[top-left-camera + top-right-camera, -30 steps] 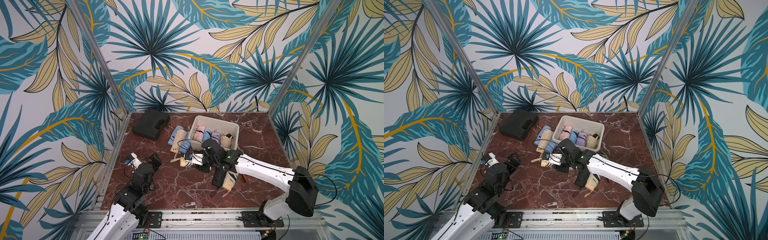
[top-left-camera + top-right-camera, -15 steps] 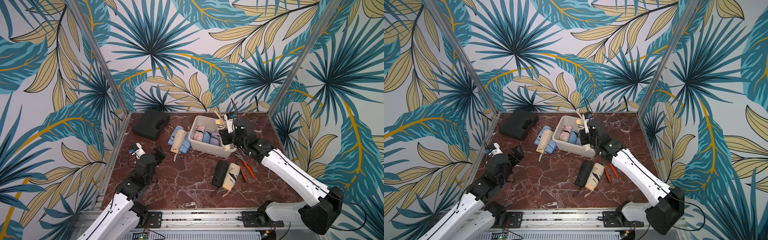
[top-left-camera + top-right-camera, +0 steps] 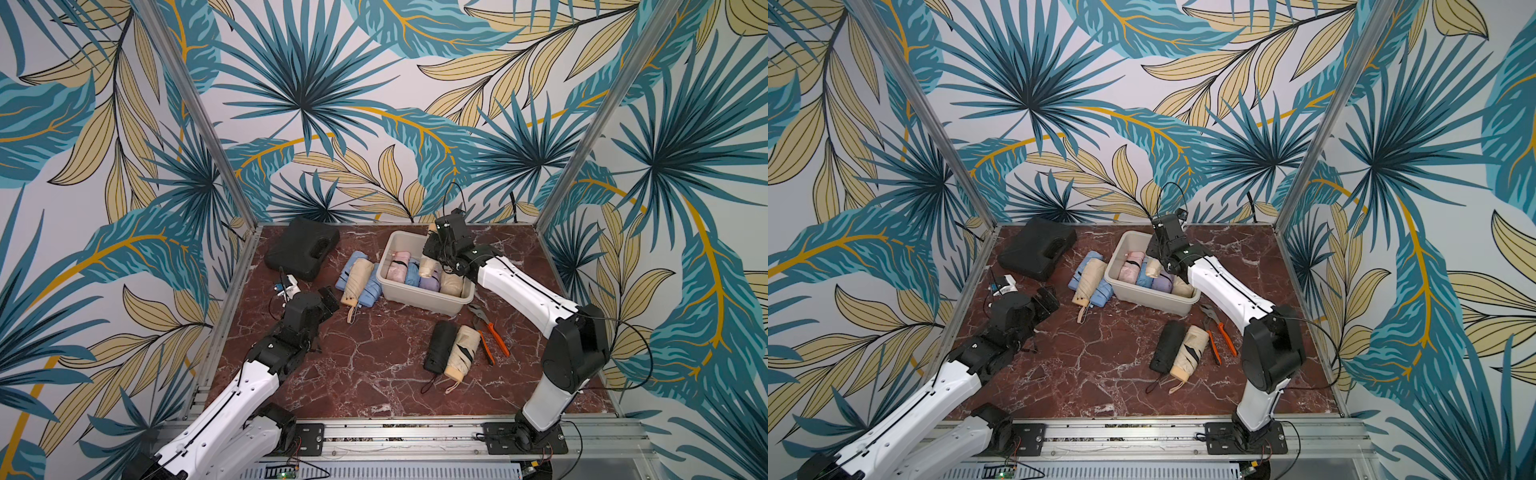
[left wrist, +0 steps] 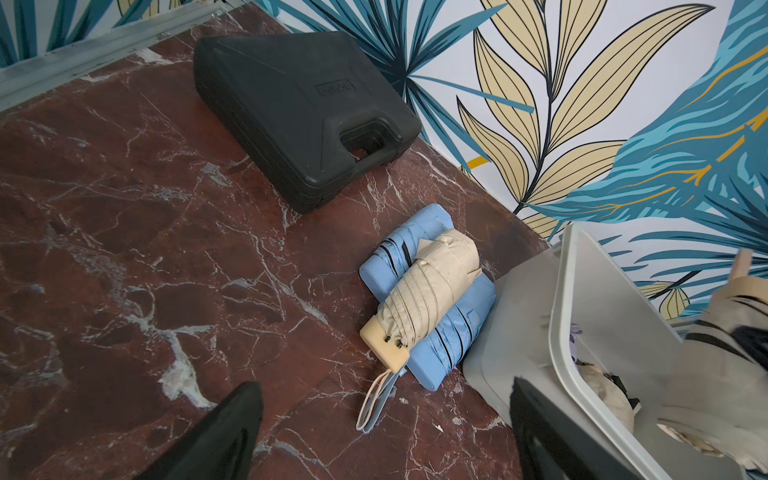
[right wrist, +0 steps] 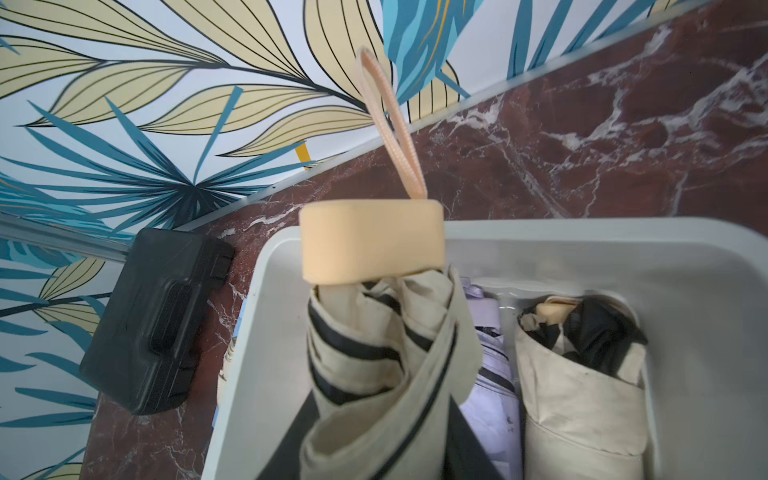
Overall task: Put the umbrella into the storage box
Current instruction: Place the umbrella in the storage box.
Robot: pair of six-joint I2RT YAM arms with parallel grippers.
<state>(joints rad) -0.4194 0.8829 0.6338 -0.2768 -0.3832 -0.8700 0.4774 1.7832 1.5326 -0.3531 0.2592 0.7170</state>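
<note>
My right gripper will lower the cream umbrella onto the blue and lilac ones inside and let go, as its handle end is still above the box's rim.
My right gripper (image 3: 439,254) (image 5: 382,428) is shut on a cream umbrella (image 5: 374,340) with black trim. It hangs steeply tilted, handle end up, over the off-white storage box (image 3: 424,301) (image 5: 582,232), its lower end above the folded umbrellas inside. In both top views the held umbrella (image 3: 1152,268) shows just below the gripper (image 3: 1163,249). My left gripper (image 3: 329,296) (image 4: 382,386) stands open and empty, high over the table. It faces another cream umbrella (image 4: 432,286) lying across two blue ones (image 4: 453,332) beside the box (image 4: 569,332).
A black hard case (image 3: 301,247) lies at the back left. In front of the box lie a black umbrella (image 3: 438,347) and a cream one (image 3: 461,353), with orange-handled pliers (image 3: 490,336) to their right. Pink, blue, lilac and cream umbrellas fill the box.
My right arm carried the cream umbrella from in front of the box up over it. My left arm reached forward toward the cream and blue umbrellas.
</note>
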